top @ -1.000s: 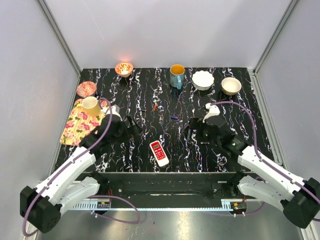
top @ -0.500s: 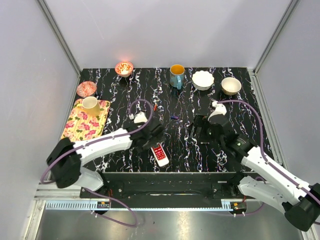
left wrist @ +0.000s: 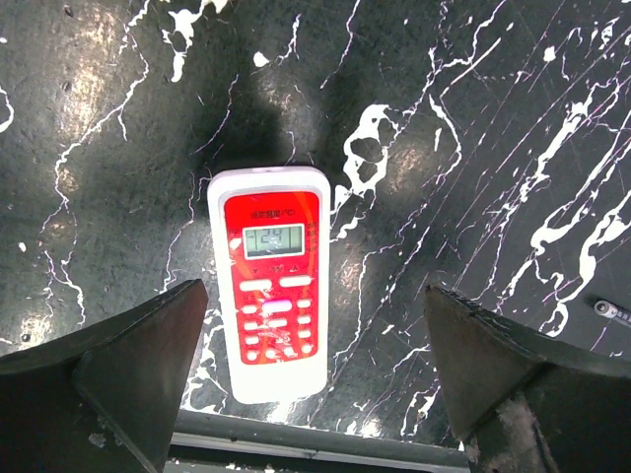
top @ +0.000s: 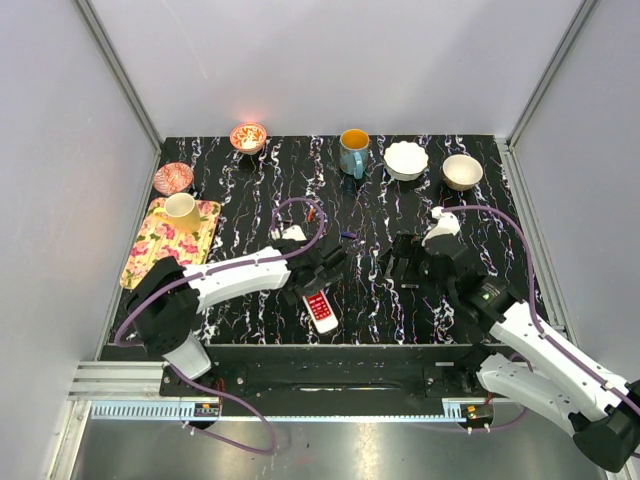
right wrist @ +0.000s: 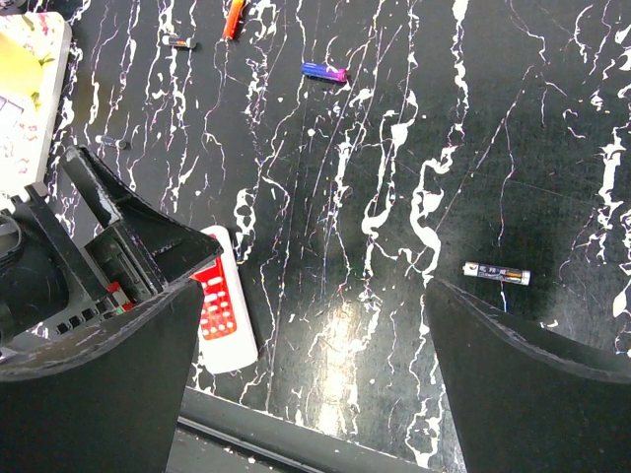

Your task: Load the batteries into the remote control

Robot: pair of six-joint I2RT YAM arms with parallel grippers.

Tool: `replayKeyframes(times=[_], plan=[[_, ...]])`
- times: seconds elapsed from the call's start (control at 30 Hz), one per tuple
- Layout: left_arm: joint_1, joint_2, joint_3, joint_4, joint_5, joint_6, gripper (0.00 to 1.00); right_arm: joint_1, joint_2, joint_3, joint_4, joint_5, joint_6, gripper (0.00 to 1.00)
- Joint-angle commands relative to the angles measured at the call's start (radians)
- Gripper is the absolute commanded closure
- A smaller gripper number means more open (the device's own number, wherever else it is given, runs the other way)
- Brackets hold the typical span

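My left gripper will next go down toward the remote control's red side, which is below it and off-center to the left in its wrist view, and close across it.
The remote control lies face up, red button face showing, near the table's front edge. In the left wrist view the remote sits between the open fingers, closer to the left one. My left gripper hovers just above it, open and empty. My right gripper is open and empty, to the right of the remote. A reddish-orange battery, a small dark battery, a bluish battery and a dark battery lie loose on the table.
A floral tray with a yellow cup sits at the left. A pink dish, red bowl, blue mug, white bowl and tan bowl line the back.
My left arm has swung right from beside the tray to over the remote. My right gripper has drifted slightly right.
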Motion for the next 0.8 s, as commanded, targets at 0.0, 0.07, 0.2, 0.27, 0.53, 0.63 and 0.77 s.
replayKeyframes(times=[0.0,0.07,0.2,0.27,0.53,0.63,0.77], plan=[[0.001,0.005,0.005,0.024,0.025,0.030,0.04,0.003,-0.015,-0.003,0.009,-0.001,0.001,0.00],[0.008,0.031,0.009,0.035,0.048,0.053,0.06,0.003,-0.006,-0.001,0.009,-0.001,-0.001,0.00],[0.024,0.068,0.013,0.042,0.073,0.081,0.10,0.003,0.001,0.002,0.012,-0.015,0.004,0.00],[0.033,0.073,-0.001,0.053,0.082,0.090,0.11,0.003,-0.001,0.001,0.012,-0.016,0.004,0.00],[0.055,0.085,-0.049,0.098,0.111,0.108,0.18,0.003,0.004,-0.001,0.014,-0.015,0.008,0.00],[0.061,0.102,-0.061,0.119,0.132,0.114,0.23,0.003,0.007,-0.004,0.015,-0.018,0.010,0.00],[0.067,0.107,-0.073,0.139,0.142,0.123,0.27,0.003,0.007,-0.009,0.012,-0.016,0.010,0.00]])
